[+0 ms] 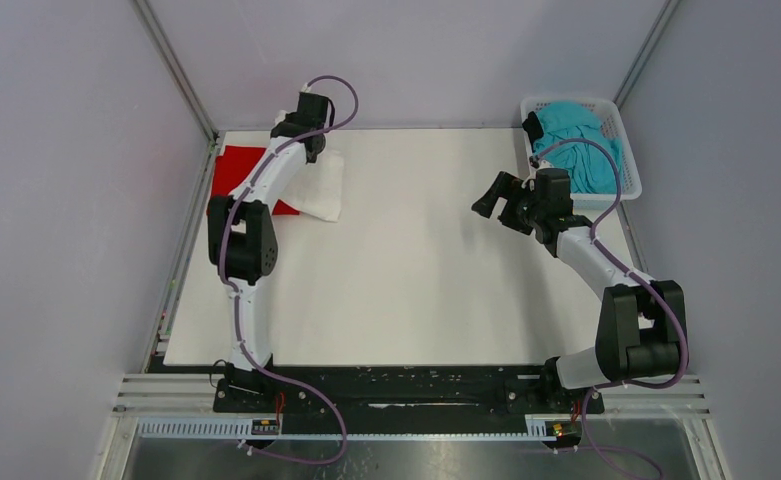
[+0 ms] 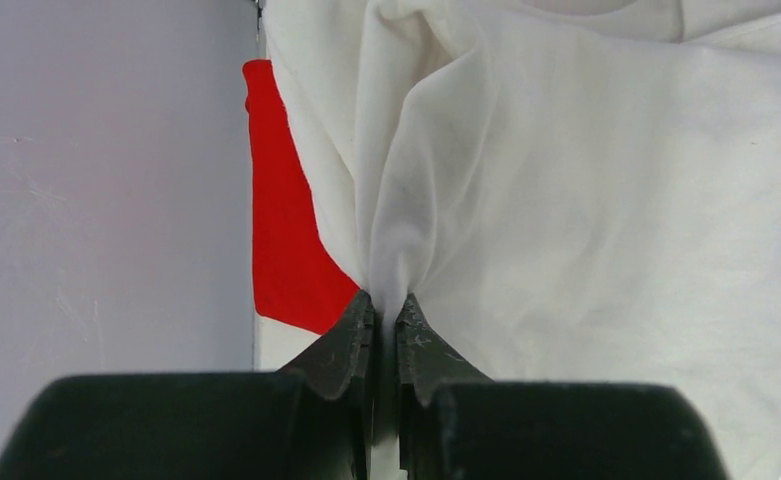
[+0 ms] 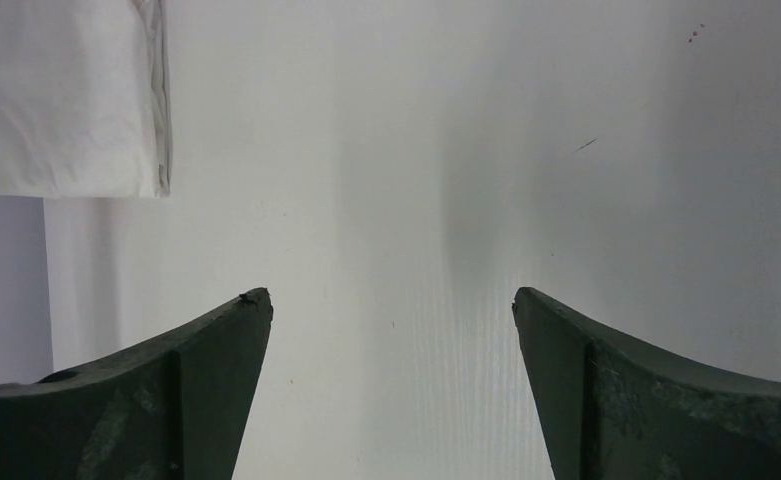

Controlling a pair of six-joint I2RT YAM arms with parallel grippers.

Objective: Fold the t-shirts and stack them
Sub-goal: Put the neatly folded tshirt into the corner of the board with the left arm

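Note:
My left gripper should next lift the pinched fold of the white t-shirt, move it to the left in the top view and lower it over the red t-shirt [image 1: 235, 169] [image 2: 291, 218], whose side is uncovered.
A folded white t-shirt [image 1: 321, 188] lies at the table's far left, partly over a bright red t-shirt [image 1: 241, 170]. My left gripper [image 1: 311, 150] is over the white shirt's far end. In the left wrist view it [image 2: 386, 300] is shut on a pinched fold of the white t-shirt [image 2: 586, 200], with the red t-shirt [image 2: 286, 240] showing at the left. My right gripper [image 1: 488, 200] hovers open and empty over the bare table [image 3: 396, 200] at mid right; the white shirt's corner [image 3: 61, 95] shows in its wrist view. A teal t-shirt [image 1: 581, 140] fills a basket.
A white plastic basket [image 1: 628, 175] stands at the far right corner, holding the teal shirt and a dark cloth [image 1: 534, 127]. Grey walls close in the left, back and right sides. The white table top [image 1: 406, 270] spreads between the arms.

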